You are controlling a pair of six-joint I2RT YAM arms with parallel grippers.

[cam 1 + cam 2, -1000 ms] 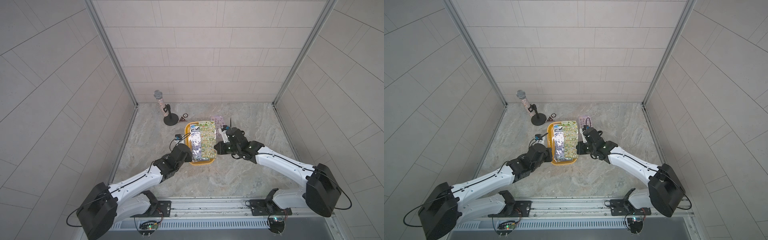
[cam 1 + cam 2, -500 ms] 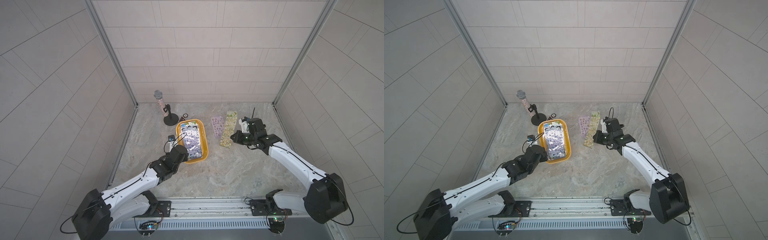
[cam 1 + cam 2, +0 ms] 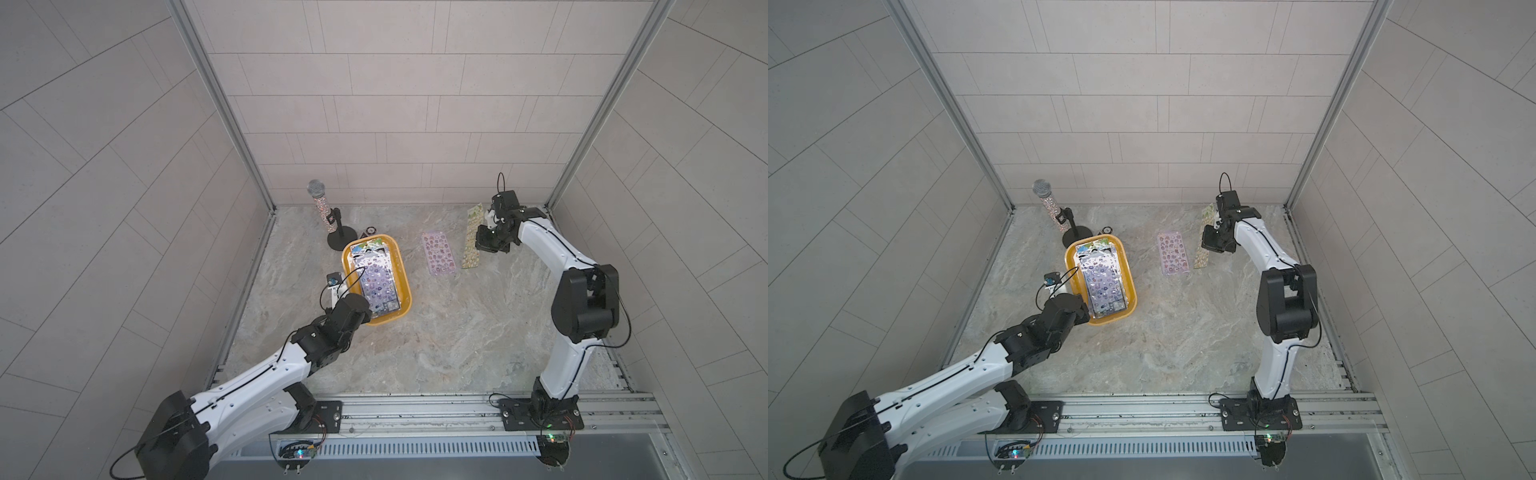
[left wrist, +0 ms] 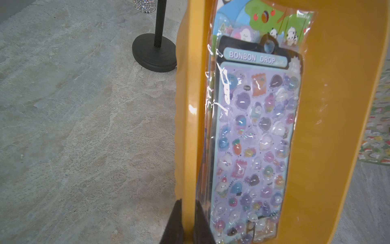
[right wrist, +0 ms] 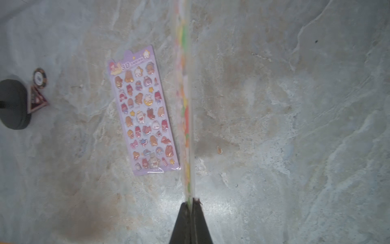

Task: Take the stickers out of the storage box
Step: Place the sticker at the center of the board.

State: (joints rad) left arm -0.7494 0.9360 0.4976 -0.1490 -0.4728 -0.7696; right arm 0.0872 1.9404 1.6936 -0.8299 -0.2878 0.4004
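Observation:
Next, my right gripper lowers to the bare tabletop beside the pink sticker sheet, lays the green-yellow sheet (image 3: pixel 473 230) flat there and releases its edge.
The yellow-orange storage box (image 3: pixel 405 275) (image 3: pixel 1130 276) stands left of centre, and a stack of stickers (image 3: pixel 376 279) (image 3: pixel 1101 279) lies in it with a purple sheet (image 4: pixel 255 137) uppermost. My left gripper (image 3: pixel 362 312) (image 4: pixel 187 203) is shut on the box's near-left wall (image 4: pixel 188 126), one finger inside and one outside. At the back right, my right gripper (image 3: pixel 478 247) (image 5: pixel 192 200) is shut on a green-yellow sticker sheet (image 3: pixel 473 230) (image 5: pixel 184 105), held above the table and seen edge-on in the right wrist view. A pink sticker sheet (image 3: pixel 439 253) (image 5: pixel 143 112) lies flat between box and held sheet.
A glittery microphone (image 3: pixel 320 205) on a black stand (image 3: pixel 340 240) is behind the box. A round badge (image 5: pixel 39 77) and a dark triangle (image 5: pixel 37 101) lie beside the stand's base. Tiled walls close in the marbled table on three sides.
My right gripper has carried the green-yellow sheet from over the box to the back right. The box has shifted a little to the left with my left gripper still shut on its wall.

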